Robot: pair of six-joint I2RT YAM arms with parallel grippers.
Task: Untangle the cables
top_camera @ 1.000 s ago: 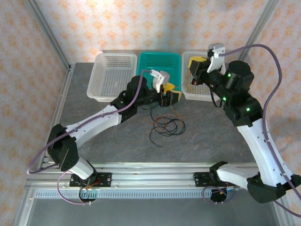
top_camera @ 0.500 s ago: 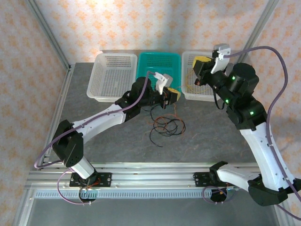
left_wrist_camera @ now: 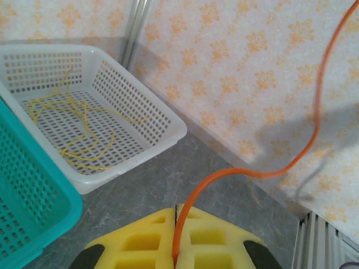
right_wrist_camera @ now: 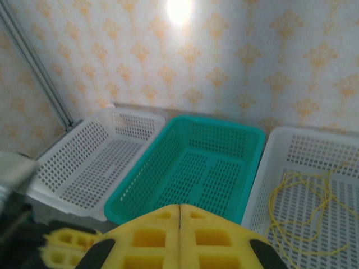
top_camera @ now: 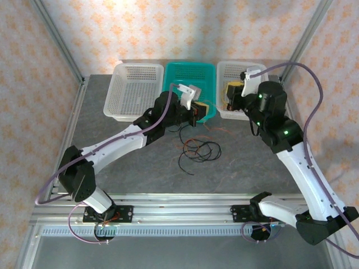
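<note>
The empty teal basket is outward of my left gripper, so the gripper will next swing outward over the basket's bottom and release the orange cable [left_wrist_camera: 197, 189] there.
My left gripper [left_wrist_camera: 176, 212] is shut on the orange cable [left_wrist_camera: 197, 189], which rises from between the yellow pads and arcs away to the right. In the top view this gripper [top_camera: 199, 110] hovers just in front of the teal basket [top_camera: 188, 75]. The black cable [top_camera: 203, 151] lies in loose loops on the grey table, tangled with orange strands. The yellow cable [right_wrist_camera: 303, 199] lies in the right white basket [right_wrist_camera: 336, 151]. My right gripper [right_wrist_camera: 179, 207] is shut with nothing between its pads, and it hangs over that basket's near left corner [top_camera: 230, 94].
Three baskets stand in a row at the back: a white one [top_camera: 133, 89] on the left, the teal one in the middle, a white one [top_camera: 224, 70] on the right. Bare grey table [top_camera: 112, 168] lies in front and to the left of the cable pile.
My left gripper has closed on the orange cable. The right arm has swung down and to the left, toward the right basket's near edge.
</note>
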